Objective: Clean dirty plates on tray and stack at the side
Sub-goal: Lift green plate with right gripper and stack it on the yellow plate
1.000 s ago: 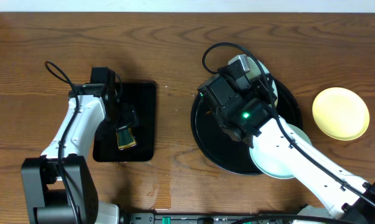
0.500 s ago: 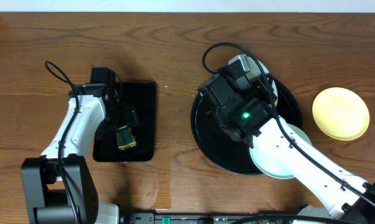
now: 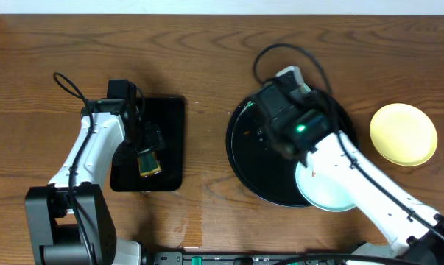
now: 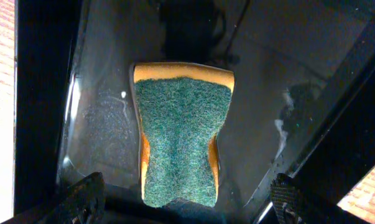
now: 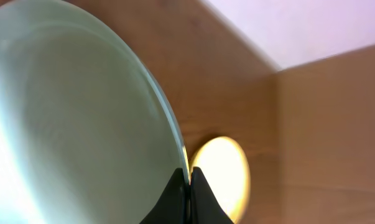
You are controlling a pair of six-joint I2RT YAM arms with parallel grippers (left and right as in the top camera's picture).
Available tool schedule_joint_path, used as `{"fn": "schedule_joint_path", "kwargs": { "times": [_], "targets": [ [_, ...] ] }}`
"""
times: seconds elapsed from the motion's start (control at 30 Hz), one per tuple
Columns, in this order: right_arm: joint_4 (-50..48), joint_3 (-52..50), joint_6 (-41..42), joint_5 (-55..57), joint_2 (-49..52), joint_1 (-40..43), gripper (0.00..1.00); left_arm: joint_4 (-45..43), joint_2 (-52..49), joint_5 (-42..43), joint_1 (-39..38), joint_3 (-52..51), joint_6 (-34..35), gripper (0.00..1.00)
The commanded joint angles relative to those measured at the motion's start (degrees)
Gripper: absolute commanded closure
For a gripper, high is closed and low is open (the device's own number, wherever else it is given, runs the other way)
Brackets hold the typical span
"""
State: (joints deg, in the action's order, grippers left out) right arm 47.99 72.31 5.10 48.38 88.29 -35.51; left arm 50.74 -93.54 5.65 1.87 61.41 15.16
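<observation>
The tilted plate turns flat past the tray's edge next and comes down in my right gripper onto the yellow plate [image 3: 403,135] [image 5: 222,178], because that lies clean beside the tray.
My right gripper [image 5: 188,180] is shut on the rim of a pale mint-blue plate [image 5: 75,124] and holds it tilted up on edge. In the overhead view that plate and the fingers are hidden under my right wrist [image 3: 291,121], above the round black tray [image 3: 240,158]. A second mint-blue plate [image 3: 328,193], with a small orange smear, lies on the tray's front rim. The pale yellow plate [image 3: 403,134] lies on the table to the right of the tray; it also shows in the right wrist view [image 5: 221,174]. My left gripper [image 4: 187,208] is open over a sponge [image 4: 181,137].
The green and orange sponge [image 3: 149,163] lies scouring side up in a wet rectangular black tray [image 3: 170,118] at the left. A black cable loops above my right wrist. The brown wooden table surrounds both trays.
My right wrist has swung right over the round tray. The mint-blue plate seen behind it at the tray's back no longer shows there. The left arm has not moved.
</observation>
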Motion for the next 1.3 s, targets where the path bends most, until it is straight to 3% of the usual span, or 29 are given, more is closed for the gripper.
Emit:
{"fn": "schedule_joint_path", "kwargs": {
  "times": [0.0, 0.37, 0.5, 0.67, 0.83, 0.97, 1.27],
  "targets": [
    [0.7, 1.16, 6.51, -14.62, -2.54, 6.21, 0.99, 0.11, 0.0, -0.26, 0.04, 0.0, -0.09, 0.14],
    [2.64, 1.09, 8.85, -57.31, -5.25, 38.51, 0.99, 0.11, 0.0, -0.26, 0.04, 0.0, -0.09, 0.14],
    [4.04, 1.07, 10.93, -66.64, -4.7, 51.58, 0.99, 0.11, 0.0, -0.26, 0.04, 0.0, -0.09, 0.14],
    [4.5, 1.05, 14.38, -66.38, -3.69, 65.13, 0.99, 0.11, 0.0, -0.26, 0.04, 0.0, -0.09, 0.14],
    [4.37, 1.03, 16.35, -62.07, -1.18, 73.66, 0.99, 0.11, 0.0, -0.26, 0.04, 0.0, -0.09, 0.14],
    [3.96, 1.03, 18.29, -55.32, 2.19, 77.13, 0.99, 0.11, 0.0, -0.26, 0.04, 0.0, -0.09, 0.14],
    [3.02, 1.01, 20.13, -54.8, 10.38, 78.2, 0.99, 0.11, 0.0, -0.26, 0.04, 0.0, -0.09, 0.14]
  ]
}}
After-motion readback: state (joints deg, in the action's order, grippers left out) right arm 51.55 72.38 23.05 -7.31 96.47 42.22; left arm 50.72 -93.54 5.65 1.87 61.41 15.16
